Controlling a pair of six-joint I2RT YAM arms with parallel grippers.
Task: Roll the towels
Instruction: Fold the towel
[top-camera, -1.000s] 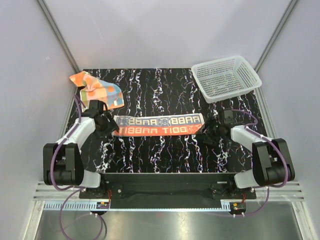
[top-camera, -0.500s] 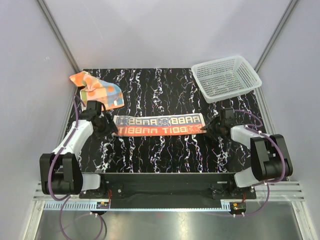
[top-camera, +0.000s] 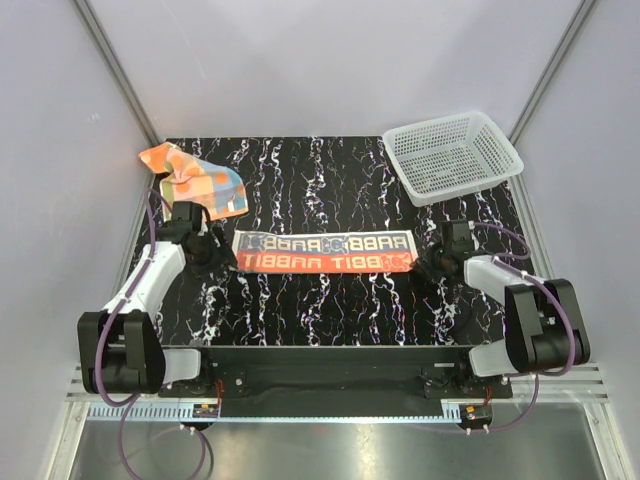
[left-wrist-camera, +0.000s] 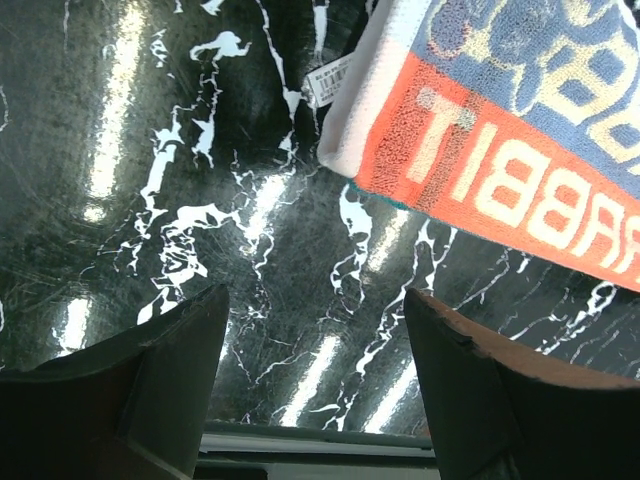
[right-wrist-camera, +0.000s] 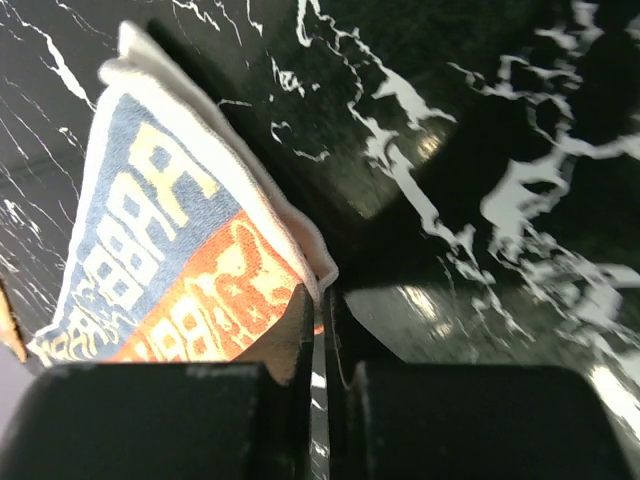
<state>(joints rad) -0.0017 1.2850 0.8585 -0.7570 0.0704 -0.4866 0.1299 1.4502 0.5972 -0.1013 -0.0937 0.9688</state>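
I need to lift my right gripper across the blue and orange towel next, since the towel still lies stretched out in a long strip, and let go at the towel's labelled end (top-camera: 242, 252) (right-wrist-camera: 46, 346), which is to the gripper's left in the top view.
The blue and orange towel with "RABBIT" lettering (top-camera: 323, 252) lies flat as a long strip across the middle of the black marble table (top-camera: 320, 190). My right gripper (top-camera: 425, 265) is shut on that towel's right-hand corner; in the right wrist view the white hem of the towel (right-wrist-camera: 170, 250) runs into the closed fingertips of the gripper (right-wrist-camera: 322, 295). My left gripper (top-camera: 210, 250) is open just off the strip's left end. In the left wrist view it (left-wrist-camera: 315, 300) hangs over bare table, with the towel (left-wrist-camera: 520, 130) beyond the fingers. The orange patched towel (top-camera: 192, 180) lies crumpled at the far left.
A white mesh basket (top-camera: 452, 155) stands at the table's far right corner. Grey walls close in both sides. A small white label (left-wrist-camera: 335, 80) sticks out at the blue and orange "RABBIT" towel's left end.
My right gripper has closed on the blue and orange "RABBIT" towel's right corner. The whole strip has slid a little to the right. The left arm has drawn back slightly towards the left.
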